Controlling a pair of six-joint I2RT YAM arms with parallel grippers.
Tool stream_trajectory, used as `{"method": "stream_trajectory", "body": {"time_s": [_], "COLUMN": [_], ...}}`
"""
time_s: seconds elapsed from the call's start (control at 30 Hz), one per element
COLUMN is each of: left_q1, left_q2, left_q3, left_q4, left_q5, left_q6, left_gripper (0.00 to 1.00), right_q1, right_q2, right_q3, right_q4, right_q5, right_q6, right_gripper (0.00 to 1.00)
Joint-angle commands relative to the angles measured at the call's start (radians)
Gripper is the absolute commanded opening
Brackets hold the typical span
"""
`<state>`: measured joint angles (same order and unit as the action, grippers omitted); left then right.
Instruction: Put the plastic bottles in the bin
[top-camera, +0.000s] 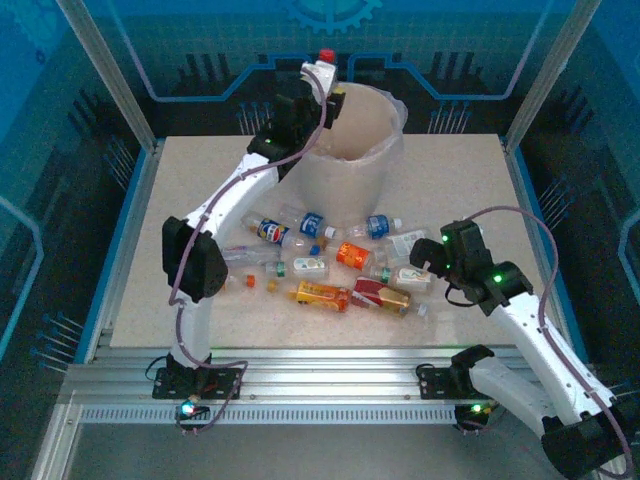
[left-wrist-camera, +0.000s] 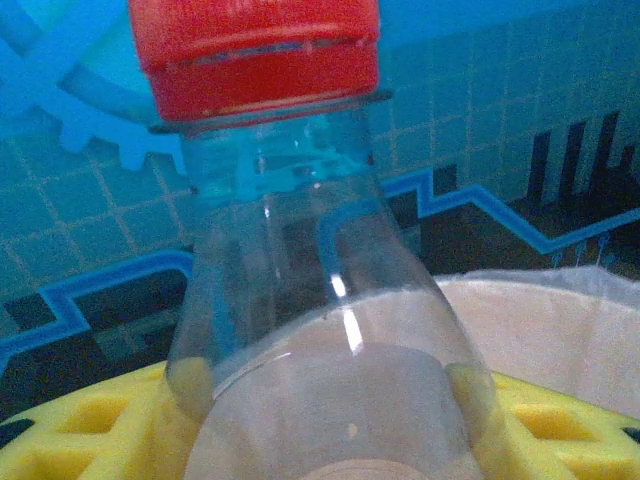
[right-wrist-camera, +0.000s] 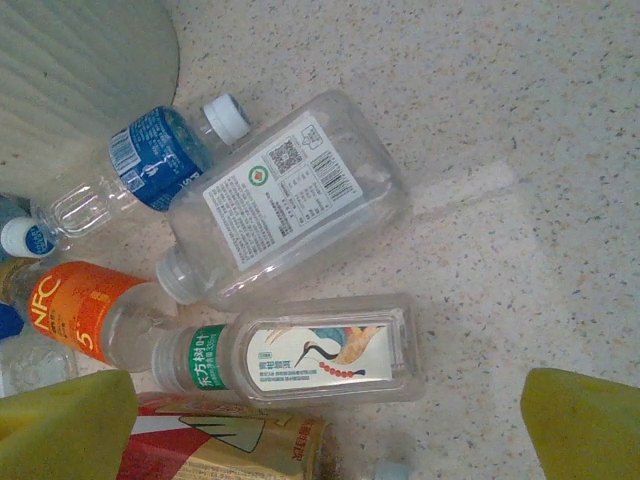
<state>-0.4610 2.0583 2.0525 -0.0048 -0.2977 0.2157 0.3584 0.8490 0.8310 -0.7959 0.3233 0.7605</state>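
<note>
My left gripper brings the clear bottle down past the bin's rim into the bin's opening (left-wrist-camera: 560, 340) next and releases it, since the bottle's red cap (left-wrist-camera: 255, 55) still stands above the bin's rim.
My left gripper (top-camera: 318, 82) is shut on a clear plastic bottle (left-wrist-camera: 300, 300) with a red cap (left-wrist-camera: 255, 55), held upright beside the far-left rim of the bin (top-camera: 355, 150). Its yellow fingers (left-wrist-camera: 80, 430) press the bottle's sides, and the bin's pale rim (left-wrist-camera: 540, 310) shows behind them. Several more bottles (top-camera: 330, 262) lie scattered on the table in front of the bin. My right gripper (top-camera: 425, 255) stands open over their right end. Between its yellow fingertips (right-wrist-camera: 585, 420) lies a clear bottle with a crane label (right-wrist-camera: 320, 355).
A larger white-labelled bottle (right-wrist-camera: 285, 195), a blue-labelled one (right-wrist-camera: 150, 165) and an orange one (right-wrist-camera: 75, 305) lie close by. The speckled table (top-camera: 460, 180) is bare to the right of the pile. Metal frame posts (top-camera: 110, 70) stand at the corners.
</note>
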Motion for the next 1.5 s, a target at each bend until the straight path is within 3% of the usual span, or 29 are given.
{"method": "stream_trajectory", "body": {"time_s": [0.0, 0.57, 0.77, 0.9, 1.07, 1.37, 1.47], "left_q1": [-0.005, 0.021, 0.024, 0.025, 0.025, 0.019, 0.012], "left_q2": [0.02, 0.159, 0.171, 0.177, 0.178, 0.15, 0.11], "left_q3": [0.048, 0.15, 0.151, 0.149, 0.164, 0.284, 0.309], "left_q4": [-0.022, -0.229, -0.272, -0.291, -0.296, -0.337, -0.333], "left_q5": [-0.001, 0.006, 0.004, 0.0, 0.003, 0.018, 0.048], "left_q6": [0.043, 0.014, 0.005, -0.001, -0.003, -0.039, -0.059], "left_gripper": [0.34, 0.35, 0.48, 0.67, 0.83, 0.98, 0.99], "right_q1": [-0.016, -0.033, -0.04, -0.044, -0.047, -0.052, -0.053], "right_q2": [-0.027, -0.073, -0.071, -0.072, -0.073, -0.074, -0.075], "right_q3": [-0.016, -0.031, -0.034, -0.036, -0.036, -0.038, -0.041], "right_q4": [-0.024, -0.044, -0.041, -0.04, -0.041, -0.037, -0.034], "right_q5": [0.03, 0.034, 0.034, 0.031, 0.03, 0.026, 0.026], "right_q6": [0.03, 0.049, 0.05, 0.05, 0.049, 0.047, 0.044], "right_gripper": [1.0, 1.0, 1.0, 1.0, 1.0, 1.0, 1.0]}}
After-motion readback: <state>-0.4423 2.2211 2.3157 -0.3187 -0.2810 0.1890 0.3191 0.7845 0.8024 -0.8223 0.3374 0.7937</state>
